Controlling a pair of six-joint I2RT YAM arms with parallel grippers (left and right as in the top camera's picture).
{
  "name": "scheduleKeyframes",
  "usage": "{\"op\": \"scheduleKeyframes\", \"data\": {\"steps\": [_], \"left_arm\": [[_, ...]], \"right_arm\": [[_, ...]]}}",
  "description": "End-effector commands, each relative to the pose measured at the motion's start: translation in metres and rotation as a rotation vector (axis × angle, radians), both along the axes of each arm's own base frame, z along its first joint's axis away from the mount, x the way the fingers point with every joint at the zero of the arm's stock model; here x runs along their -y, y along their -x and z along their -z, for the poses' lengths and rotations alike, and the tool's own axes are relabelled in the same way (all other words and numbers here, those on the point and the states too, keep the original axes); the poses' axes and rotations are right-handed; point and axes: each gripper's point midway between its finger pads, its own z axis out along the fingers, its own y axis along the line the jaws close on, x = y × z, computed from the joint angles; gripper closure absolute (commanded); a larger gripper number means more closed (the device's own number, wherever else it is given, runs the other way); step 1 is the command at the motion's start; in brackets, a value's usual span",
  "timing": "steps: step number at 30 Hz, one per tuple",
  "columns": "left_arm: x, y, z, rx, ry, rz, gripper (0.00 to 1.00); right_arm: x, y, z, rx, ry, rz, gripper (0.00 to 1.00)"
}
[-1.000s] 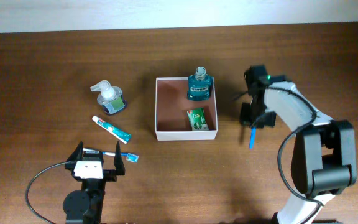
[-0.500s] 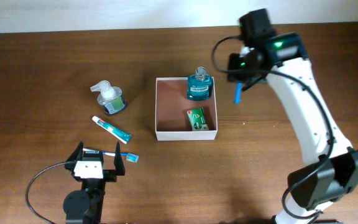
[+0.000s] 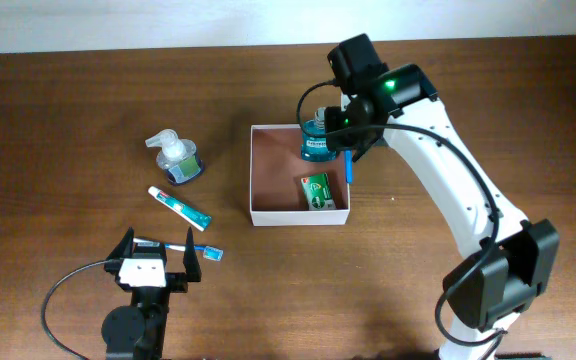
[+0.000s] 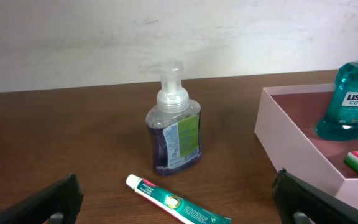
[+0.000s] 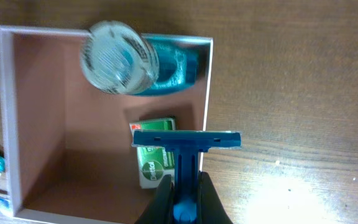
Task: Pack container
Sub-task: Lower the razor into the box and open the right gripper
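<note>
I should bring my right gripper toward the soap box [image 3: 317, 191] and down over its gap to the container, because the blue razor still hangs over the container's side.
The container [image 3: 251, 175] is a square white-walled box with a pinkish-brown inside, at the table's middle. In it stand a teal mouthwash bottle [image 3: 319, 140] and a green soap box [image 3: 317, 191]. My right gripper [image 3: 351, 148] is shut on a blue razor [image 3: 350, 168] and holds it above the container's right wall. In the right wrist view the razor [image 5: 187, 149] hangs from the fingers [image 5: 185, 199] over the wall beside the soap box [image 5: 151, 158] and the container [image 5: 5, 124]. My left gripper [image 3: 153, 262] is open and empty near the front left.
A clear pump dispenser [image 3: 175, 158], a toothpaste tube [image 3: 180, 207] and a toothbrush [image 3: 193, 249] lie left of the container. The left wrist view shows the dispenser [image 4: 173, 134], the toothpaste [image 4: 179, 202] and the container's wall [image 4: 291, 149].
My right arm has swung from the table right of the container up and leftward, carrying the blue razor to above the container's right wall. The left arm has not moved.
</note>
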Motion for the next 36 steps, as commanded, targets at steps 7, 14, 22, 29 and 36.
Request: {"op": "scheduleKeyframes", "data": {"steps": [7, 14, 22, 29, 36], "left_arm": [[0.001, 0.0, 0.002, -0.002, 0.006, 0.003, 0.01], [0.001, 0.0, 0.002, -0.002, 0.006, 0.003, 0.0], [0.001, 0.0, 0.002, -0.002, 0.006, 0.003, 0.0], [0.001, 0.0, 0.002, -0.002, 0.006, 0.003, 0.01], [0.001, 0.0, 0.002, -0.002, 0.006, 0.003, 0.01]], "right_arm": [[-0.012, 0.009, 0.012, -0.035, 0.0, -0.043, 0.96], [-0.013, 0.009, 0.014, -0.033, 0.0, -0.043, 0.95], [-0.014, 0.015, 0.036, -0.07, -0.006, -0.049, 0.95], [-0.017, 0.018, 0.042, -0.084, -0.021, -0.054, 0.95], [-0.017, 0.016, 0.041, -0.08, -0.024, -0.054, 0.57]]}}
